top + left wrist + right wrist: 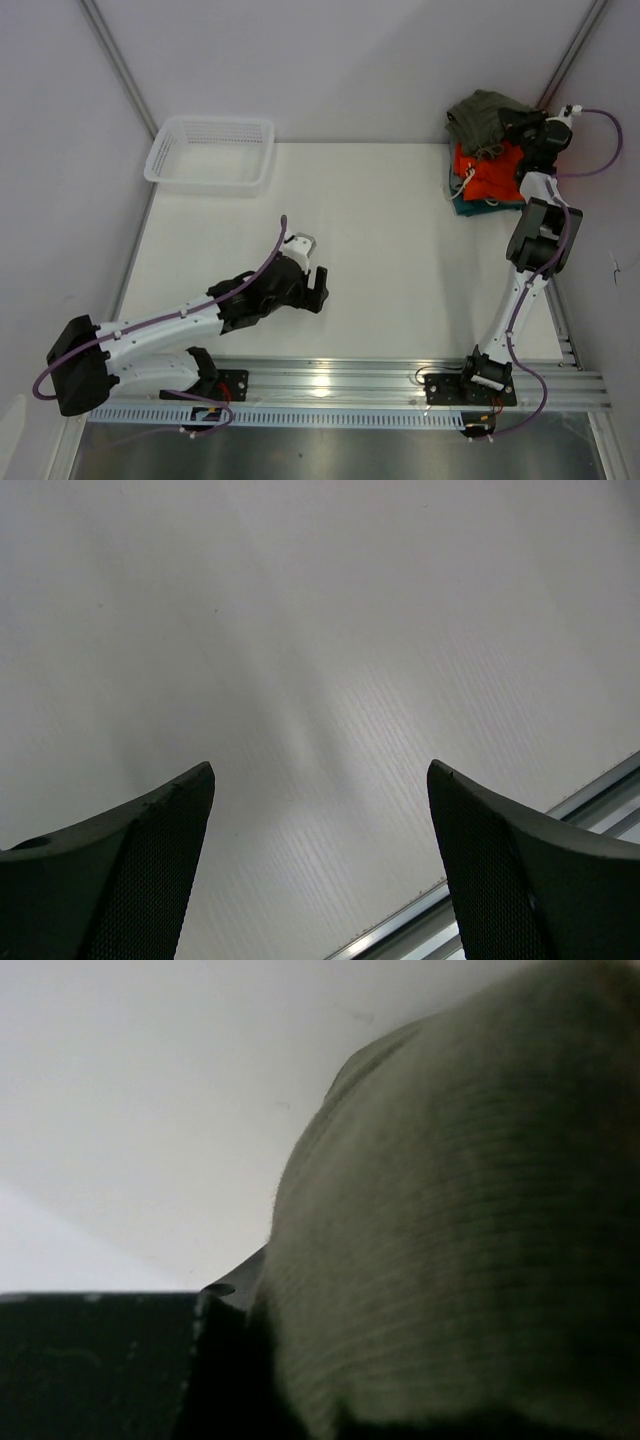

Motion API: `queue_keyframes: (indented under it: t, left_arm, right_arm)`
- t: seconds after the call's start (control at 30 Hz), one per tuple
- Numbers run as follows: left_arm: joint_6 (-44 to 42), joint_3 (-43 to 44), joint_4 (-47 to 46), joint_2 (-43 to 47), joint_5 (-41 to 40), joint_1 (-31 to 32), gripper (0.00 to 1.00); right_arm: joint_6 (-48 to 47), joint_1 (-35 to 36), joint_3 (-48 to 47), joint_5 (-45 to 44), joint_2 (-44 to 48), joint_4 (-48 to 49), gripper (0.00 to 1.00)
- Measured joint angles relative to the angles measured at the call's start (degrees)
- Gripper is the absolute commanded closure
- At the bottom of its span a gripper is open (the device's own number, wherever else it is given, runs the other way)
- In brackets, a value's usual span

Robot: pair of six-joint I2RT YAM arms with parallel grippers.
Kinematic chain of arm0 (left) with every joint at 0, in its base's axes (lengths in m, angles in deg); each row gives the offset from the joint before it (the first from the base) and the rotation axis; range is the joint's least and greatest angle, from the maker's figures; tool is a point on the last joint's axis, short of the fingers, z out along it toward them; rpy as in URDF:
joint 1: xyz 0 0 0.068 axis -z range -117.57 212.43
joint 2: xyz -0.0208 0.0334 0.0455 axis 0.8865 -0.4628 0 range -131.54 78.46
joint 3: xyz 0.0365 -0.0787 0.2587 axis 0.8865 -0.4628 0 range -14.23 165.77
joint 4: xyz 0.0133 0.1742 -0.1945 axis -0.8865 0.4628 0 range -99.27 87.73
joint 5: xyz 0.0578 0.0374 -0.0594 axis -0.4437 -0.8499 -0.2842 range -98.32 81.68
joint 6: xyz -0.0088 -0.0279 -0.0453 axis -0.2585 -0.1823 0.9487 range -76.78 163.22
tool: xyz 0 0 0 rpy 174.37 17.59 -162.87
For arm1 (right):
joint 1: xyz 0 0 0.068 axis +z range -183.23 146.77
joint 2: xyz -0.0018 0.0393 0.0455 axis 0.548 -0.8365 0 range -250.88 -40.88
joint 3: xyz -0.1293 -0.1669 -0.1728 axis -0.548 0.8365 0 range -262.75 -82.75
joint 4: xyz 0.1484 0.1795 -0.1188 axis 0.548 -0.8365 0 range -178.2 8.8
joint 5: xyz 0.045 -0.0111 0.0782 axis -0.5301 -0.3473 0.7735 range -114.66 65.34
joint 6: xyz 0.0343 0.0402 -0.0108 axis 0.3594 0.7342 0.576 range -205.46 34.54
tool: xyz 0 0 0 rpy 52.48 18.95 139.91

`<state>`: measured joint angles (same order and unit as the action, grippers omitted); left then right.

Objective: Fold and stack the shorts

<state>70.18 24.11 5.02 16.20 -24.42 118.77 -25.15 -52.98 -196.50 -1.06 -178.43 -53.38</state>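
Note:
My right gripper will draw back and to the right in the top view, since the olive-green shorts (483, 115) jut beyond the orange shorts' far edge.
The olive-green shorts (483, 115) lie crumpled on top of a clothes pile at the table's far right corner. My right gripper (517, 135) reaches into them from the right. In the right wrist view the ribbed olive cloth (460, 1210) fills most of the picture and bulges over the jaws. One dark finger (100, 1360) shows at lower left and the other is hidden under the cloth, so the gripper (330, 1305) looks shut on the shorts. My left gripper (318, 285) hovers low over the bare table near the middle, open and empty (320, 770).
Bright orange shorts (490, 172) and a teal garment (468, 207) lie under the olive ones. A white mesh basket (210, 152) stands at the far left. A metal rail (330, 385) runs along the near edge and shows as a metal rail (600, 800) in the left wrist view.

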Motion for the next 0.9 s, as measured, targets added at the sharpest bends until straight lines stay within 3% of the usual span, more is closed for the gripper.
queue_keyframes:
  t: [0.1, 0.43, 0.9]
  left_arm:
    - [0.0, 0.0, 0.0, 0.68, 0.0, 0.0, 0.11]
    - [0.0, 0.0, 0.15, 1.22, 0.02, 0.0, 0.12]
    - [-0.04, 0.0, 0.13, 1.73, 0.04, 0.0, 0.12]
  right_arm:
    - [0.13, -0.13, 7.15, -3.17, 3.72, 3.63, 1.0]
    - [0.26, -0.09, 18.43, -15.37, 10.1, 9.2, 1.0]
    - [5.25, -0.22, 38.49, -25.22, 18.64, 18.03, 1.0]
